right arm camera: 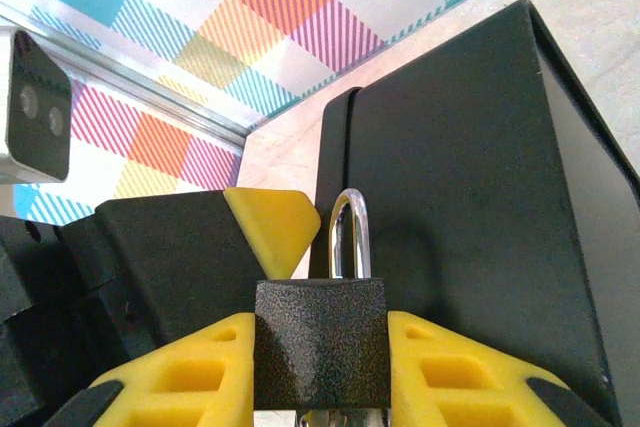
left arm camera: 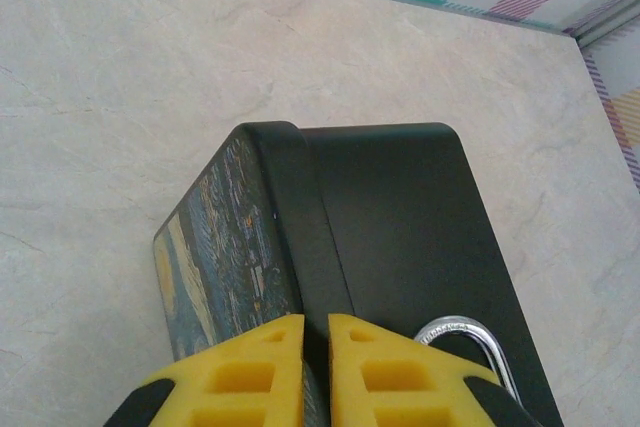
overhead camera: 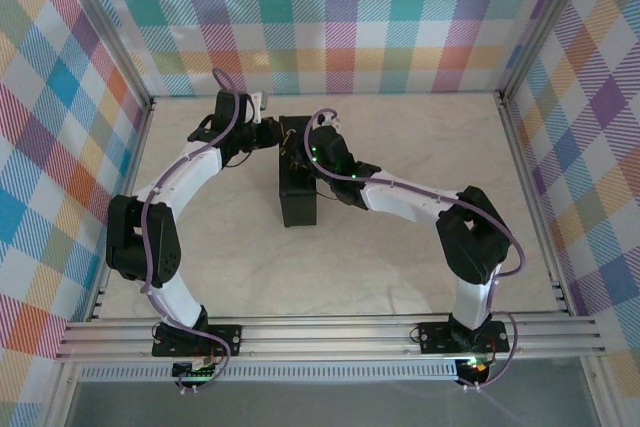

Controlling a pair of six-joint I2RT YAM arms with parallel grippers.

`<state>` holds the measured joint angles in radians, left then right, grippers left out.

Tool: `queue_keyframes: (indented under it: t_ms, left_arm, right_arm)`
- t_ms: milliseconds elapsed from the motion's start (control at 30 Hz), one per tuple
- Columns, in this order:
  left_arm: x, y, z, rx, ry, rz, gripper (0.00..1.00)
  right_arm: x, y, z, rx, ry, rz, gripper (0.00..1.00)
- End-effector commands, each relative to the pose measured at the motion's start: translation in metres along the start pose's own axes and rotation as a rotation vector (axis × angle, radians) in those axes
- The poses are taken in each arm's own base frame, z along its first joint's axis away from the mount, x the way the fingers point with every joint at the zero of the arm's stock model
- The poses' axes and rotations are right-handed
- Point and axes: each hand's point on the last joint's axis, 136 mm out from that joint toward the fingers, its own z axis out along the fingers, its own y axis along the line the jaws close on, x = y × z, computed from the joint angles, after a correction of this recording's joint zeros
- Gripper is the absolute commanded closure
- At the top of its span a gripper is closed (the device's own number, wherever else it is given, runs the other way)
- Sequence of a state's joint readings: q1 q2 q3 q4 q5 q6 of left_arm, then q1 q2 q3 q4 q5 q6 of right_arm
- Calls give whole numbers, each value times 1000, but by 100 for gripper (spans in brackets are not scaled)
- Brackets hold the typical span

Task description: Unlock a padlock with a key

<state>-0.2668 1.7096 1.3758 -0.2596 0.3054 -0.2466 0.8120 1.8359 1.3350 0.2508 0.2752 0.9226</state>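
Note:
I need to move my right gripper away from the black box [right arm camera: 470, 177] next, back and down to the open tabletop beside it, and let go of the padlock where the marble is clear.
The padlock [right arm camera: 320, 347], a small grainy black block with a silvery shackle [right arm camera: 350, 232], sits squeezed between the yellow fingers of my right gripper [right arm camera: 320, 319], shackle pointing at the black box [right arm camera: 470, 177]. A silvery bit of metal [right arm camera: 320, 417] peeks out under the lock's body; I cannot tell if it is the key. My left gripper [left arm camera: 316, 319] hovers over the box's edge with only a thin slit between its fingers and nothing visible in it. The shackle [left arm camera: 468, 332] shows just right of its right finger. The left gripper's yellow tip [right arm camera: 270, 227] stands beside the lock.
The black box [overhead camera: 298, 202] with a blue-and-yellow painted lid [left arm camera: 215, 247] stands on edge mid-table between both arms. Pale marble tabletop [overhead camera: 400, 267] lies open around it. Checkered walls [overhead camera: 340, 17] and metal frame rails enclose the table.

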Motion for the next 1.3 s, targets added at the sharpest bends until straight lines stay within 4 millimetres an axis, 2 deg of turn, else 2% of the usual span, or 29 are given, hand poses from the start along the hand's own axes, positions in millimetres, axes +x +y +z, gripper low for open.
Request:
queue_keyframes:
  t_ms: [0, 100, 233, 333, 433, 533, 633, 700, 800, 867, 900, 933, 967, 1067, 1167, 1267]
  left_arm:
    - [39, -3, -6, 1, 163, -47, 84]
    - [20, -7, -14, 1, 117, -29, 78]
    - [-4, -13, -26, 4, 58, 1, 74]
    - [-17, -13, -34, -8, 22, 9, 72]
    - [-23, -6, -39, -36, 0, 6, 68]
    - [-22, 1, -44, -68, -9, 7, 68]
    - [-17, 4, -50, -83, -24, 8, 65]
    - [-15, 4, -57, -84, -43, 15, 63]
    - [-11, 0, -69, -75, -50, 51, 62]
    - [-11, 2, -76, -98, -54, 63, 53]
    - [-11, 3, -79, -115, -53, 67, 43]
    - [-12, 4, -81, -125, -55, 72, 28]
    - [-12, 4, -84, -130, -57, 79, 0]
    - [-14, 0, -91, -119, -76, 107, 0]
    - [-16, -3, -95, -107, -113, 137, 0]
    - [-16, 15, -94, -188, -122, 96, 0]
  right_arm:
    - [-13, 2, -6, -24, -24, -68, 82]
    - [-34, 10, -21, -49, -25, -96, 81]
    - [-58, 8, -39, -107, -11, -96, 80]
    - [-75, -10, -55, -114, -16, -60, 80]
    - [-81, -45, -71, -61, -7, -73, 79]
    - [-71, -97, -78, 37, 89, -69, 78]
    - [-48, -154, -81, 139, 190, -42, 78]
    - [-34, -182, -84, 177, 211, -43, 79]
    - [-17, -210, -88, 226, 225, -48, 78]
    - [-9, -223, -89, 258, 238, -63, 77]
    - [-5, -229, -89, 271, 250, -72, 76]
    - [-3, -232, -89, 277, 256, -80, 74]
    - [0, -236, -89, 286, 268, -94, 73]
    - [7, -245, -89, 302, 298, -130, 67]
    - [9, -251, -91, 314, 314, -167, 57]
    - [6, -255, -96, 343, 320, -206, 50]
